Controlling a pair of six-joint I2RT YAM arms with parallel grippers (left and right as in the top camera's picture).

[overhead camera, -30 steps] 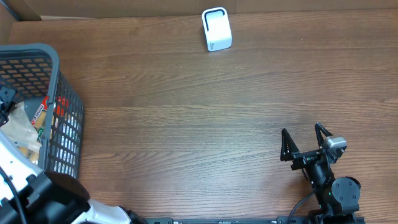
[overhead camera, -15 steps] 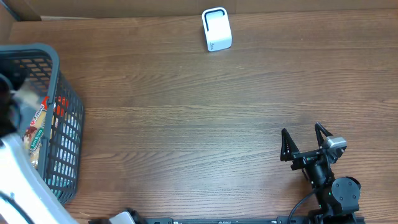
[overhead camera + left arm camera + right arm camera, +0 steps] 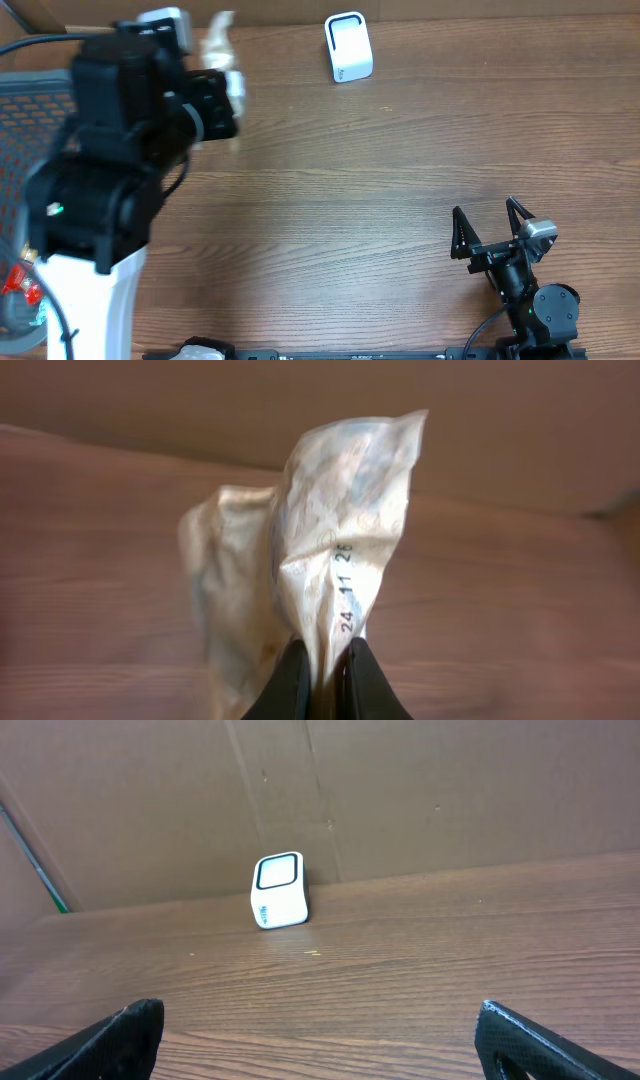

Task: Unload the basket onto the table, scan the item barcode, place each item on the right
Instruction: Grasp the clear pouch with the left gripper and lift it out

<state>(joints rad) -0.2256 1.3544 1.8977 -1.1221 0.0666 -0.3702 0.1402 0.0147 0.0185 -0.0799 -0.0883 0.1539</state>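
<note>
My left gripper is holding the packet (image 3: 222, 55) and will swing it away from the basket next. Then it will lower the packet onto the table on the scanner's near side.
The item is a pale, crinkled plastic packet (image 3: 330, 530) with printed date digits along its edge; no barcode shows on the side facing me. My left gripper (image 3: 325, 660) is shut on the packet's lower edge and holds it up in the air. Overhead, the packet (image 3: 222, 55) is a blur at the back left, above the table. The white scanner (image 3: 348, 47) stands upright at the back centre, to the right of the packet, and shows as a white box (image 3: 279, 890) in the right wrist view. My right gripper (image 3: 490, 228) stands open at the front right, holding nothing.
A grey mesh basket (image 3: 35, 82) sits at the left edge, mostly hidden under my raised left arm (image 3: 110, 180). A brown cardboard wall (image 3: 400, 790) runs along the back of the wooden table (image 3: 350, 200).
My left arm has risen out of the basket with the packet and swung right and toward the back of the table. The right arm has not moved.
</note>
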